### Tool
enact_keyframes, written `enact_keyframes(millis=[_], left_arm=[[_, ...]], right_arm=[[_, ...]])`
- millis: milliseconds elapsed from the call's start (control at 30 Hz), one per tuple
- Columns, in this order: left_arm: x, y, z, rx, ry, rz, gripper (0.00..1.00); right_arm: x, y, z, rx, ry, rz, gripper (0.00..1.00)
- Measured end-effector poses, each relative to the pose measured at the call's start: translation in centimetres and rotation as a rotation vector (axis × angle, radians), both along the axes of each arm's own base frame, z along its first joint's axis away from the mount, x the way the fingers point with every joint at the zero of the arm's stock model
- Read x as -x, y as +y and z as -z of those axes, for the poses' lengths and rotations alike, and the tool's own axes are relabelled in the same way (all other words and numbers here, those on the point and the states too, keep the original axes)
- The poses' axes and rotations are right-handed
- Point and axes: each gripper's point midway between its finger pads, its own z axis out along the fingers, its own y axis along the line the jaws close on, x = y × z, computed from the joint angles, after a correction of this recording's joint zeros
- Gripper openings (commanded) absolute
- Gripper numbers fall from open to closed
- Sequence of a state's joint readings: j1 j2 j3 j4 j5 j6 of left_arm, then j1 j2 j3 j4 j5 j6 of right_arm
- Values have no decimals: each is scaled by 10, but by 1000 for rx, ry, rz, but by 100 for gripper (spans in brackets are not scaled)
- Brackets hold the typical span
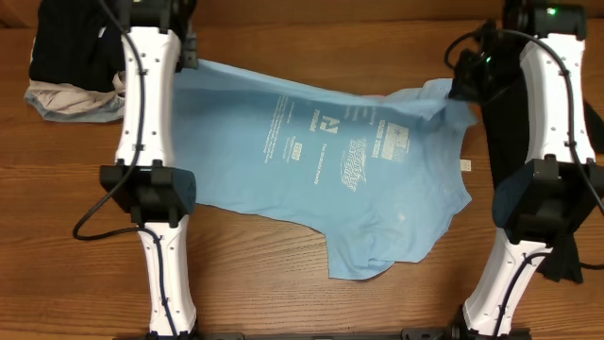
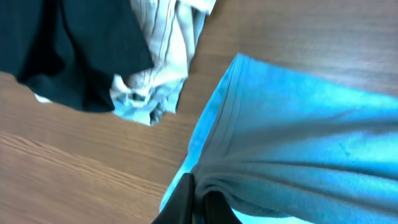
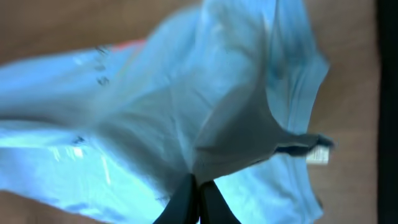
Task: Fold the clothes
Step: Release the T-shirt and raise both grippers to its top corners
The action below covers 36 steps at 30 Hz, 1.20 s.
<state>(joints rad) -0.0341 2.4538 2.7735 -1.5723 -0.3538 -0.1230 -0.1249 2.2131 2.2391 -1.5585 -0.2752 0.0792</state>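
Note:
My left gripper moves down and back over the plain blue cloth point(image 1: 209, 140) beside the lettering next, then releases, because the pinched edge is still raised.
The light blue T-shirt point(image 1: 321, 161) with white lettering lies spread across the table, chest print up. My left gripper point(image 1: 189, 59) is shut on the shirt's far left edge; in the left wrist view its fingers point(image 2: 198, 186) pinch a bunched fold of blue fabric point(image 2: 298, 137). My right gripper point(image 1: 460, 87) is shut on the shirt's far right corner; in the right wrist view its fingers point(image 3: 196, 184) pinch a pulled-up peak of the fabric point(image 3: 186, 106). A sleeve sticks out toward the front.
A bundle of black and beige garments point(image 1: 71, 66) lies at the back left, also in the left wrist view point(image 2: 93, 50). A plain black garment point(image 1: 514, 142) lies along the right side under the right arm. Bare wooden table point(image 1: 283, 283) shows in front.

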Motion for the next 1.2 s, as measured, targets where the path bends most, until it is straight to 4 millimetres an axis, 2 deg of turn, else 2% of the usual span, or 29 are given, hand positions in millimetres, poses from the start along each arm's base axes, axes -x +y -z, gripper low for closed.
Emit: enact_keyframes(millis=[100, 233, 367, 467, 500, 600, 667, 733, 833, 867, 900, 933, 1000, 1100, 1200], left_arm=[[9, 12, 11, 38, 52, -20, 4], [18, 18, 27, 71, 119, -18, 6], [25, 12, 47, 117, 188, 6, 11], [31, 2, 62, 149, 241, 36, 23], [34, -2, 66, 158, 261, 45, 30], [42, -12, 80, 184, 316, 65, 59], [49, -19, 88, 203, 357, 80, 69], [53, -23, 93, 219, 380, 82, 79], [55, -28, 98, 231, 397, 102, 97], [54, -29, 99, 233, 394, 102, 100], [53, -30, 99, 235, 391, 105, 100], [52, -31, 99, 235, 388, 107, 100], [50, -32, 95, 238, 373, 105, 100], [37, -32, 75, 242, 295, 92, 100], [18, -35, 39, 257, 154, 88, 100]], right_arm=[[14, 2, 21, -7, 79, -1, 4], [26, 3, 44, -13, 145, 6, 4], [40, 6, 65, -21, 210, 13, 4], [48, 10, 76, -23, 245, 9, 4], [52, 12, 81, -23, 259, 4, 5], [60, 20, 90, -25, 288, -13, 15], [64, 24, 94, -24, 304, -20, 23], [64, 25, 96, -23, 304, -26, 26], [57, 24, 98, -20, 272, -23, 29], [52, 24, 98, -19, 254, -22, 31], [48, 23, 99, -16, 235, -22, 33], [42, 22, 98, -12, 210, -22, 40], [20, 19, 95, -4, 124, -13, 47], [-22, 12, 85, 13, -48, -2, 51], [-55, 7, 77, 23, -184, 20, 53]])
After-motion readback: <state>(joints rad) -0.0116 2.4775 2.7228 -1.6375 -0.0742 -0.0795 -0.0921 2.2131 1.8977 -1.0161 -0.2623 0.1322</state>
